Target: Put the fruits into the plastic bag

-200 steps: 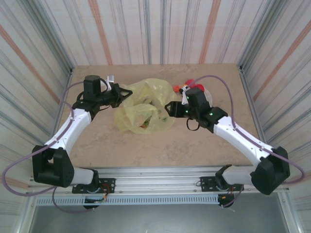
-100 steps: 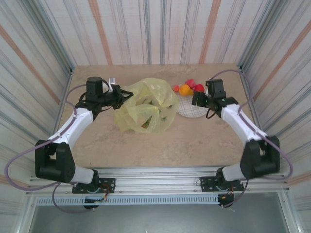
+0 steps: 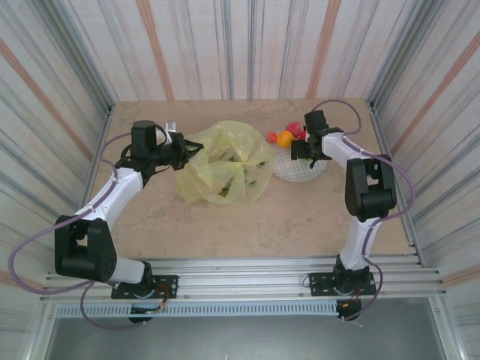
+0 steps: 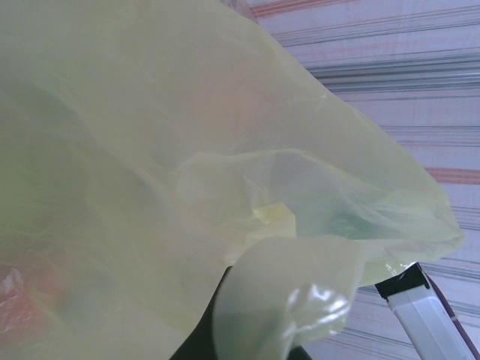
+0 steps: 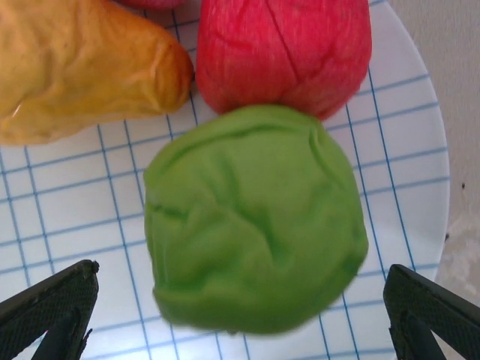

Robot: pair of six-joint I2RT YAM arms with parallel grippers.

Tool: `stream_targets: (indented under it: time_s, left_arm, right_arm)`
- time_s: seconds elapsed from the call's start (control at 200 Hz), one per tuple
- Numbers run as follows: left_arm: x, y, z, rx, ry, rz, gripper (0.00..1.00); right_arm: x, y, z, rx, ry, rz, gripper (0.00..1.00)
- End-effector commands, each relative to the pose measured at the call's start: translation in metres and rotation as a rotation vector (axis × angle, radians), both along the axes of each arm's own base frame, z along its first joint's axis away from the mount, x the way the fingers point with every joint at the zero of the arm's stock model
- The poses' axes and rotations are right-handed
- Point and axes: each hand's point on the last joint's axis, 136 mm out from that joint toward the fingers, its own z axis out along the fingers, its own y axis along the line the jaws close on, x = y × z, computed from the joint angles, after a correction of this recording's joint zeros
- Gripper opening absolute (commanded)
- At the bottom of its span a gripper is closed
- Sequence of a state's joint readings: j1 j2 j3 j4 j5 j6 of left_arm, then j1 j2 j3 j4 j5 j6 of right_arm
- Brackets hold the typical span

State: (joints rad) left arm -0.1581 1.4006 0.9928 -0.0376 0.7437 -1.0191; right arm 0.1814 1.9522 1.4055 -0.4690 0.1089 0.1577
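Observation:
The robot needs to lower its right gripper around the green fruit (image 5: 255,221) next and then close on it.
The yellow plastic bag (image 3: 225,169) lies crumpled mid-table with some fruits showing dimly through its film (image 3: 223,192). My left gripper (image 3: 182,150) is shut on the bag's left edge. In the left wrist view the bag's film (image 4: 187,172) drapes over the jaws. On the white grid plate (image 3: 298,171) sit an orange fruit (image 3: 285,138) and red fruits (image 3: 300,130). My right gripper (image 3: 301,148) hangs open over the plate. A green fruit (image 5: 255,221) lies between its fingertips (image 5: 52,307), apart from both, with a red fruit (image 5: 285,52) and the orange fruit (image 5: 82,67) just beyond.
The plate's rim (image 5: 420,157) is close to the right fingertip, with bare table past it. Striped walls enclose the table on three sides. Another red fruit (image 3: 271,136) lies between the bag and the plate.
My right arm has swung from the bag's mouth back to the plate and now sits low over the green fruit. The left gripper has barely moved and still holds the bag.

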Motion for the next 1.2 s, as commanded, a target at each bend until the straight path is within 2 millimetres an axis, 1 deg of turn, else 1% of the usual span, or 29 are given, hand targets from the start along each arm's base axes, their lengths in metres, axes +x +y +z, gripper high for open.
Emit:
stream_targets:
  time_s: [0.0, 0.105, 0.185, 0.331, 0.406, 0.481, 0.541, 0.551, 0.561, 0.571, 0.641, 0.711, 0.892, 1.012, 1.082, 1.147, 1.192]
  left_arm:
    - [0.0, 0.001, 0.003, -0.021, -0.012, -0.012, 0.0]
    - [0.0, 0.002, 0.003, -0.023, -0.012, -0.009, 0.0]
    - [0.001, 0.003, 0.004, -0.024, -0.014, -0.01, 0.0]
    - [0.001, 0.004, 0.003, -0.026, -0.01, -0.007, 0.0]
    - [0.001, 0.004, 0.003, -0.027, -0.01, -0.008, 0.0]
    - [0.001, 0.004, 0.004, -0.028, -0.013, -0.008, 0.0]
    - [0.001, 0.004, 0.002, -0.028, -0.01, -0.008, 0.0]
    - [0.001, 0.004, 0.003, -0.028, -0.01, -0.008, 0.0]
    - [0.001, 0.004, 0.003, -0.028, -0.011, -0.008, 0.0]
    - [0.001, 0.004, 0.003, -0.028, -0.011, -0.008, 0.0]
    - [0.001, 0.004, 0.003, -0.028, -0.012, -0.009, 0.0]
    - [0.0, 0.004, 0.002, -0.028, -0.011, -0.01, 0.0]
    - [0.0, 0.002, 0.001, -0.029, -0.006, -0.015, 0.0]
    - [-0.001, 0.0, 0.001, -0.029, -0.006, -0.019, 0.0]
    - [-0.001, 0.0, 0.001, -0.028, -0.008, -0.021, 0.0]
    - [-0.001, 0.0, 0.001, -0.03, -0.006, -0.021, 0.0]
    - [-0.001, 0.0, 0.001, -0.029, -0.009, -0.021, 0.0]
  right_arm:
    - [0.006, -0.006, -0.006, -0.053, 0.044, 0.032, 0.97]
    - [0.011, -0.005, -0.013, -0.065, 0.063, 0.042, 0.93]
    - [0.012, -0.006, -0.016, -0.078, 0.076, 0.046, 0.88]
    - [0.012, -0.009, -0.016, -0.101, 0.081, 0.047, 0.76]
    - [0.01, -0.01, -0.011, -0.101, 0.078, 0.043, 0.7]
    - [0.005, -0.007, -0.003, -0.098, 0.069, 0.047, 0.67]
    - [-0.001, -0.004, 0.007, -0.097, 0.051, 0.049, 0.66]
    - [-0.001, -0.003, 0.012, -0.096, 0.04, 0.048, 0.66]
    - [-0.004, -0.002, 0.011, -0.096, 0.045, 0.049, 0.66]
    - [-0.004, -0.001, 0.017, -0.094, 0.033, 0.049, 0.66]
    - [-0.018, 0.007, 0.033, -0.081, 0.005, 0.054, 0.66]
    - [-0.035, 0.021, 0.054, -0.039, -0.042, 0.072, 0.66]
    - [-0.093, 0.064, 0.098, 0.151, -0.139, 0.171, 0.65]
    - [-0.135, 0.091, 0.117, 0.252, -0.184, 0.289, 0.65]
    - [-0.158, 0.112, 0.125, 0.333, -0.192, 0.387, 0.65]
    - [-0.174, 0.13, 0.131, 0.389, -0.194, 0.465, 0.65]
    - [-0.181, 0.141, 0.13, 0.405, -0.19, 0.507, 0.65]
